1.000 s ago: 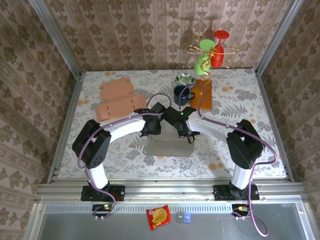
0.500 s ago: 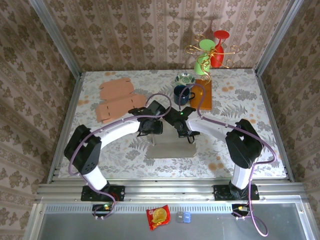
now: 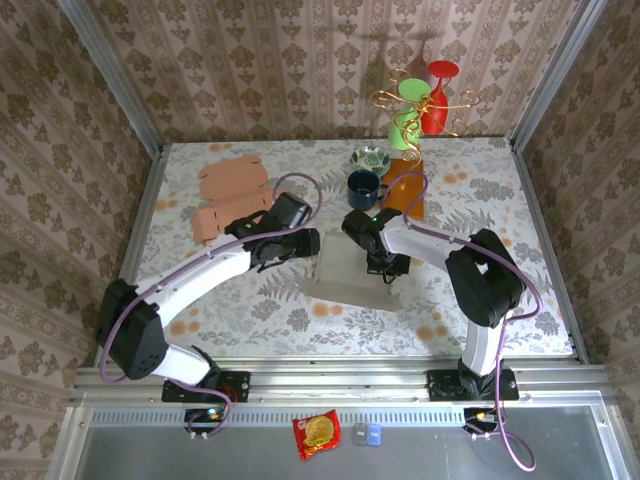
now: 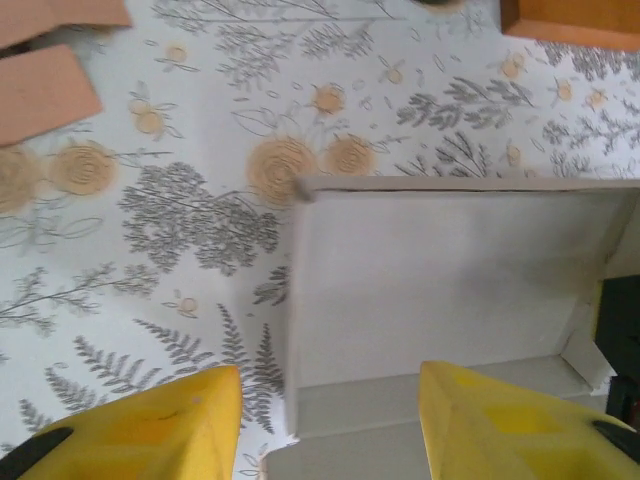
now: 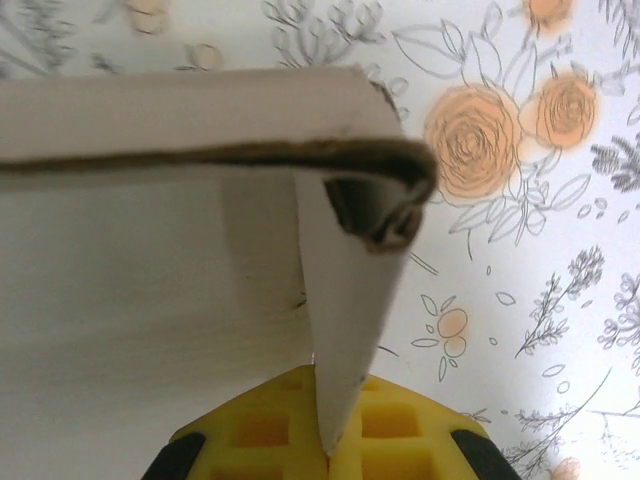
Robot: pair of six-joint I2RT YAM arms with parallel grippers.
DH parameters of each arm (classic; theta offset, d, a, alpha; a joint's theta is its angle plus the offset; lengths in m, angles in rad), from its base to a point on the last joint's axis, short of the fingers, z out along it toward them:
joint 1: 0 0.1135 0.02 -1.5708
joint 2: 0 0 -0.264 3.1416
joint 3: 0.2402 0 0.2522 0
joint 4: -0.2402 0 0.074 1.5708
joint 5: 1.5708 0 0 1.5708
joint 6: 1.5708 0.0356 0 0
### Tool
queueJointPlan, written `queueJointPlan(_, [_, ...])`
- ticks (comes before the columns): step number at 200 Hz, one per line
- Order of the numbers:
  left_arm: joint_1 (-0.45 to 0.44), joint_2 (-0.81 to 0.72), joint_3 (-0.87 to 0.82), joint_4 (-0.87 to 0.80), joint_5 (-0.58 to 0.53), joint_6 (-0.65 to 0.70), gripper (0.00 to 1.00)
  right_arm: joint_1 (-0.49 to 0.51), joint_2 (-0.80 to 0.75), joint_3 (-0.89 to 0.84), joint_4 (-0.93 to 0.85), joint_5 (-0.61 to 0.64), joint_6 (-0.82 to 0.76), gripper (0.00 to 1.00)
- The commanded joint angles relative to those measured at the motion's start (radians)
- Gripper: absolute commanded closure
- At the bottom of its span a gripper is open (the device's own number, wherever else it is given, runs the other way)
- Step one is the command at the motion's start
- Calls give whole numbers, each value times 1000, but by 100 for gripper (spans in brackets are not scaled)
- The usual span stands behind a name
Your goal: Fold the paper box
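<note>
The box [image 3: 350, 278] should swing around by its side as my right gripper draws back with a turn. Then my right gripper should release the box.
The paper box [image 3: 350, 278] is pale grey card lying on the floral tablecloth at mid-table, with some walls folded up. My right gripper [image 3: 386, 265] is at the box's right side. In the right wrist view the gripper [image 5: 330, 440] is shut on the box's upright side wall [image 5: 350, 330], and the wall's folded top edge [image 5: 385, 200] curls over. My left gripper [image 3: 305, 243] is at the box's back-left corner. In the left wrist view this gripper [image 4: 330, 420] is open, its yellow fingertips [image 4: 160, 425] apart on either side of the box's left wall, holding nothing.
Flat brown cardboard blanks [image 3: 230, 198] lie at the back left. A dark blue cup [image 3: 362, 185], a small bowl [image 3: 371, 157] and an orange wooden base [image 3: 405, 190] with a wire stand holding green and red cups sit behind the box. A snack packet [image 3: 317, 433] lies off the table's front.
The left arm swung out to the left and its gripper drew back to the box's back-left corner, a little wider open. The right gripper, still shut on the wall, moved slightly right with the box.
</note>
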Motion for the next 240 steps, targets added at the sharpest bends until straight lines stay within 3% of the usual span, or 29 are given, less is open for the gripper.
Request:
queueJointPlan(1, [51,-67,-44,-25,18,1,51,-35,13,-24,-53,-77,129,100])
queueJointPlan(50, [185,-167,-151,-60,114,26,53,-104,21,-4,-186,-200,401,100])
queueJointPlan(85, [213,-182,-205,-57,229,47,56,-142,81,63,-267,-340,523,100])
queueJointPlan(117, [173,-150,-248,7,340,25,57,-144,70,21,-207,-472,648,100])
queueJointPlan(166, [36,-43,-248,131,369,-47,57,-143,54,-49,-137,-541,754,100])
queueJointPlan(211, [-6,38,-226,198,387,-65,58,-134,33,-130,-38,-602,821,100])
queueJointPlan(223, [-6,51,-224,211,392,-66,58,-129,17,-154,-5,-613,839,92])
queueJointPlan(240, [-6,69,-225,231,396,-69,59,-120,-43,-210,68,-619,878,74])
